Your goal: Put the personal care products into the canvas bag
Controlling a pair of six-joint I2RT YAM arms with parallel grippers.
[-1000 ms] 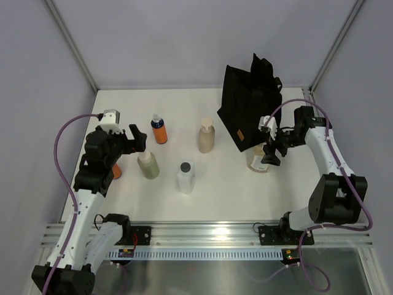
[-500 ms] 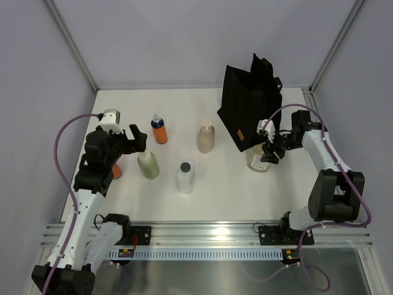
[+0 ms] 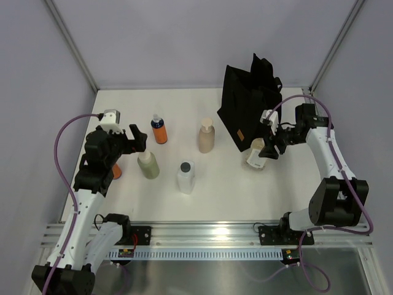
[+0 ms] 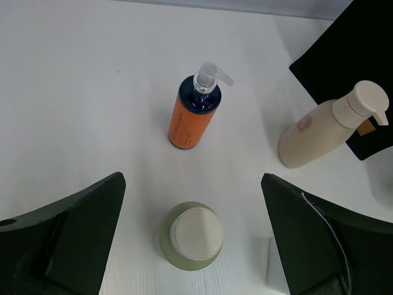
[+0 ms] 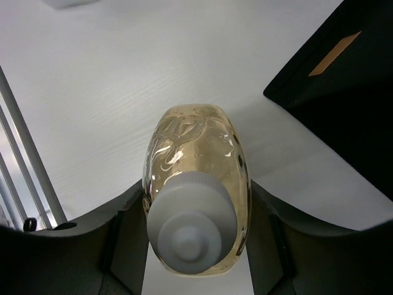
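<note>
My right gripper should move up and outward over the canvas bag's open top [image 3: 261, 80], then go down inside and let go of the bottle, because the bottle is hanging low next to the bag.
My right gripper [image 3: 265, 149] [image 5: 196, 243] is shut on the clear amber-filled bottle [image 3: 255, 153] [image 5: 198, 160], which hangs tilted just off the table beside the canvas bag [image 3: 250, 104] [image 5: 350, 86]. The black bag stands upright at the back right, its brown label [image 5: 334, 53] facing me. My left gripper [image 3: 136, 138] [image 4: 193, 246] is open above the olive-green bottle [image 3: 148, 165] [image 4: 191, 236], not touching it. Farther back stand an orange bottle [image 3: 159, 130] [image 4: 191, 114] with a blue cap and a beige bottle [image 3: 206, 136] [image 4: 319, 129].
A white bottle [image 3: 186, 177] with a black cap stands in front of the beige one. A second orange bottle [image 3: 116, 171] is half hidden behind my left arm. The metal rail [image 3: 209, 236] runs along the near edge, and grey walls close the back and sides.
The right gripper has shut on the amber-filled bottle and lifted it, tilting it leftward in front of the bag. The left arm has stayed still.
</note>
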